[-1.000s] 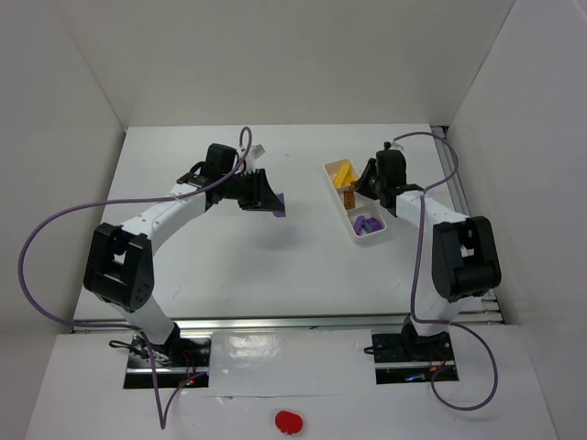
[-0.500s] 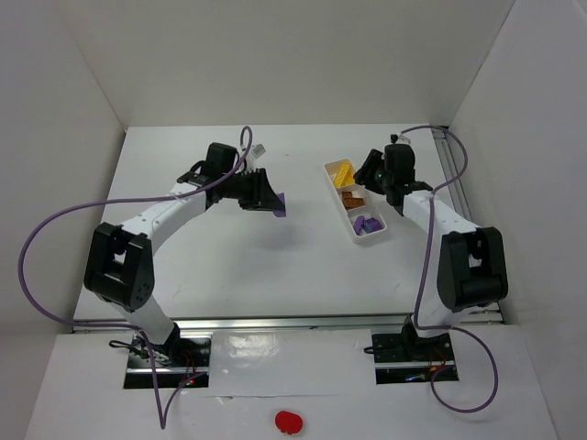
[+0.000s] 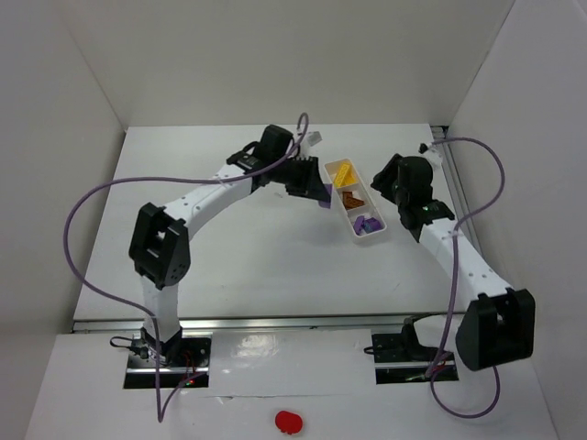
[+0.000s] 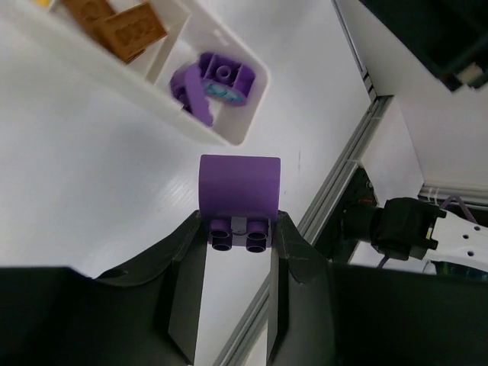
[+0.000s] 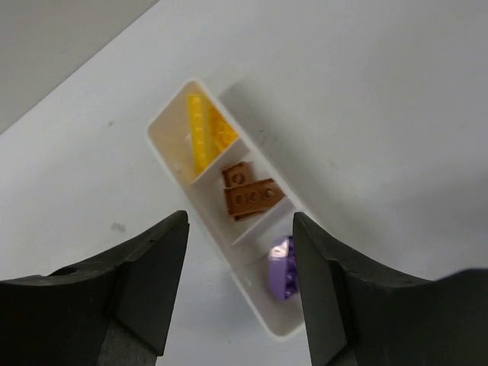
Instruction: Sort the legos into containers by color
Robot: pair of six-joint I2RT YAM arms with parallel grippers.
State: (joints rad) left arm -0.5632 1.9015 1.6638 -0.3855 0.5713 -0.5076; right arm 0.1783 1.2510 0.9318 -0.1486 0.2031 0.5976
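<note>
The tray's near section is below the purple brick and to its right in the top view, so my left gripper will next move across and down to release the brick over that section.
My left gripper [image 3: 319, 192] [image 4: 239, 244] is shut on a purple brick [image 4: 239, 189] [image 3: 325, 193], held just left of the white tray [image 3: 379, 230] [image 4: 229, 134] [image 5: 245, 264]. The tray holds yellow bricks [image 3: 344, 171] [image 5: 206, 135] in its far compartment, orange-brown pieces [image 3: 352, 196] [image 5: 248, 193] [image 4: 122, 27] in the middle one, and two purple pieces [image 3: 368, 223] [image 4: 217, 80] [image 5: 281, 268] in the near one. My right gripper [image 3: 383, 176] [image 5: 241, 286] is open and empty, raised beside the tray's right side.
A metal rail [image 3: 451, 174] runs along the table's right edge by the white side wall. Purple cables [image 3: 92, 197] loop from both arms. A red object [image 3: 288, 421] lies in front of the arm bases.
My left arm has swung right, carrying the purple brick from mid-table to the tray's left side. My right gripper has pulled back from over the tray toward the right.
</note>
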